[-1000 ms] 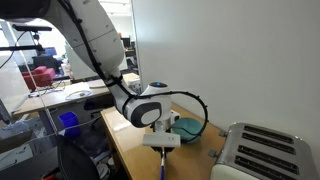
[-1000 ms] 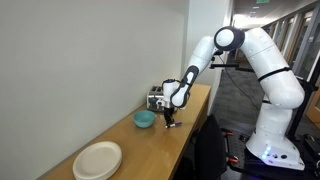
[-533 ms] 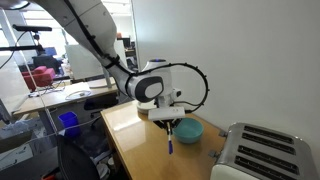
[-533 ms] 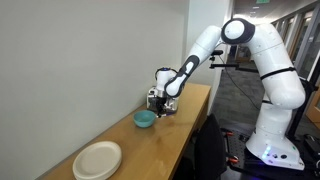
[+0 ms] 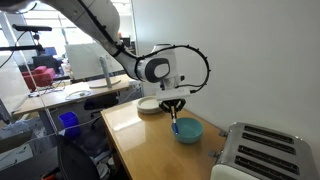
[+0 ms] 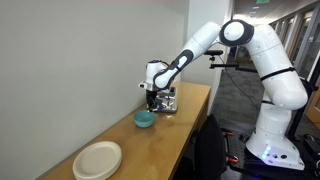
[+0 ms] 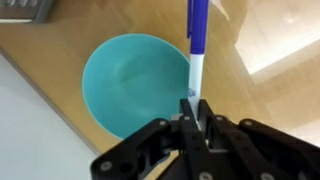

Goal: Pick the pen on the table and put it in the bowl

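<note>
Next, my gripper shifts toward the left in the wrist view, over the bowl's middle, before it lowers the blue pen [image 5: 175, 119], now along the bowl's rim.
My gripper [image 7: 194, 100] is shut on the blue pen [image 7: 197, 35], which hangs from the jaws with its paler part by the fingertips. In the wrist view the pen lies along the right rim of the teal bowl [image 7: 130, 80], over the tan table [image 7: 270, 100]. In both exterior views the gripper [image 5: 175, 107] [image 6: 150, 100] hovers just above the bowl [image 5: 188, 131] [image 6: 144, 119], and the pen [image 5: 175, 119] points down toward it.
A silver toaster [image 5: 262, 152] stands close to the bowl, also seen behind the gripper [image 6: 166, 100]. A stack of white plates [image 5: 150, 105] [image 6: 97, 160] lies on the table. The wall runs along the table's far side. Cluttered desks [image 5: 50, 95] stand beyond.
The gripper has lifted with the pen and moved from near the table's edge toward the wall, ending above the bowl.
</note>
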Robot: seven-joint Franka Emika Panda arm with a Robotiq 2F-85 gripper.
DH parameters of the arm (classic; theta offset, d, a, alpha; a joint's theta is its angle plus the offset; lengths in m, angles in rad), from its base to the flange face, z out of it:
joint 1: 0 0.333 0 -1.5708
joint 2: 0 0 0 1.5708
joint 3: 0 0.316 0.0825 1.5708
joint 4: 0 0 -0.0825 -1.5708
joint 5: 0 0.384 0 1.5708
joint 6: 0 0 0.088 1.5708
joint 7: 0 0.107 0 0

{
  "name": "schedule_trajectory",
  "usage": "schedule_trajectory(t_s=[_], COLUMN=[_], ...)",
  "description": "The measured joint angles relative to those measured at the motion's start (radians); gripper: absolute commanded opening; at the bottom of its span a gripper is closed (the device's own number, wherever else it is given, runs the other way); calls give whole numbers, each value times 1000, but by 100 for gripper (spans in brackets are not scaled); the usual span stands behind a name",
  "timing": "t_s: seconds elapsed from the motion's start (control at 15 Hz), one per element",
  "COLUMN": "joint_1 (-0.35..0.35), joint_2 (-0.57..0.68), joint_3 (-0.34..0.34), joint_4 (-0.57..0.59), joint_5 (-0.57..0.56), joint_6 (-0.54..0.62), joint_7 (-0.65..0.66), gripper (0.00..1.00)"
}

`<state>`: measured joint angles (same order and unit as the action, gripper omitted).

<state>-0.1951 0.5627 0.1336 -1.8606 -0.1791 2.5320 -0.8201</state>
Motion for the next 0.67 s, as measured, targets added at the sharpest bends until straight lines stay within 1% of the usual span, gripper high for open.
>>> schedule_trajectory(t_s=[0.4, 0.67], joint_1=[4, 20], joint_2=[175, 239], joint_3=[5, 5], joint_4=[175, 272], joint_5=[6, -5], joint_6=[-12, -16], joint_7=[-17, -41], gripper=[3, 3])
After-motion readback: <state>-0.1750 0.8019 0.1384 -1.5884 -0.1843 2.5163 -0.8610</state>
